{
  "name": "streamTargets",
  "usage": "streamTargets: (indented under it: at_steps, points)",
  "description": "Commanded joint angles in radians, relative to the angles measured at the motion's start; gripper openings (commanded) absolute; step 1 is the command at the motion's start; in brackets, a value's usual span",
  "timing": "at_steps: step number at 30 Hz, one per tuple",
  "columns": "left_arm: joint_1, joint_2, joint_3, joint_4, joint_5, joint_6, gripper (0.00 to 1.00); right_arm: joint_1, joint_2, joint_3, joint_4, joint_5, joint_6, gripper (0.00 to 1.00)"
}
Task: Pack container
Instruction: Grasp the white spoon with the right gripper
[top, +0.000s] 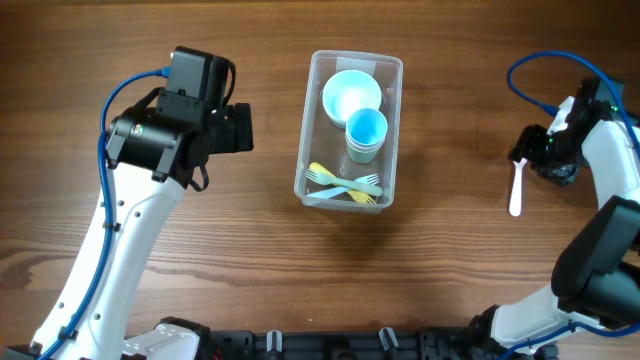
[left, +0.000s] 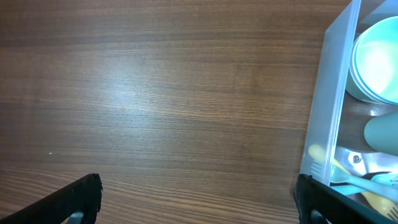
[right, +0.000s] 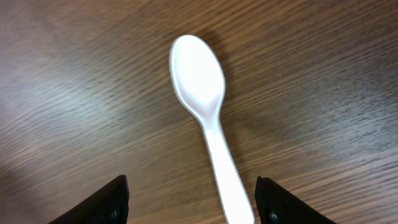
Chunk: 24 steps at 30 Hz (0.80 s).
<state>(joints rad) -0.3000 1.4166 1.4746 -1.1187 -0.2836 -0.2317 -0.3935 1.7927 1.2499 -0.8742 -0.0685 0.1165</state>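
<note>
My right gripper comes down onto the white plastic spoon's handle just behind the spoon's bowl next and closes there, since that part lies below my open fingers.
The clear plastic container (top: 349, 128) stands at the table's middle. It holds a pale blue bowl (top: 351, 96), stacked cups (top: 366, 134) and several pastel forks (top: 345, 186). Its left wall also shows in the left wrist view (left: 328, 118). My left gripper (left: 198, 196) is open and empty over bare wood, left of the container. A white plastic spoon (top: 516, 187) lies on the table at the right. In the right wrist view the spoon (right: 208, 118) lies between my open right gripper's (right: 191, 202) fingers, its handle nearer the right finger, untouched.
The wooden table (top: 450, 260) stretches around the container. Blue cables (top: 545, 62) loop above the right arm and along the left arm. A dark rail runs along the front edge of the table.
</note>
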Motion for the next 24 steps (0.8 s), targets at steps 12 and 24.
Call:
streamTargets:
  at_steps: [12,24]
  points:
    - [0.006,0.006,-0.001,0.0,0.002,-0.019,1.0,0.0,0.166,-0.015,0.05,0.068,0.043,0.46]
    - [0.006,0.006,-0.001,0.0,0.002,-0.019,1.0,0.015,0.094,-0.046,0.048,-0.019,0.069,0.06]
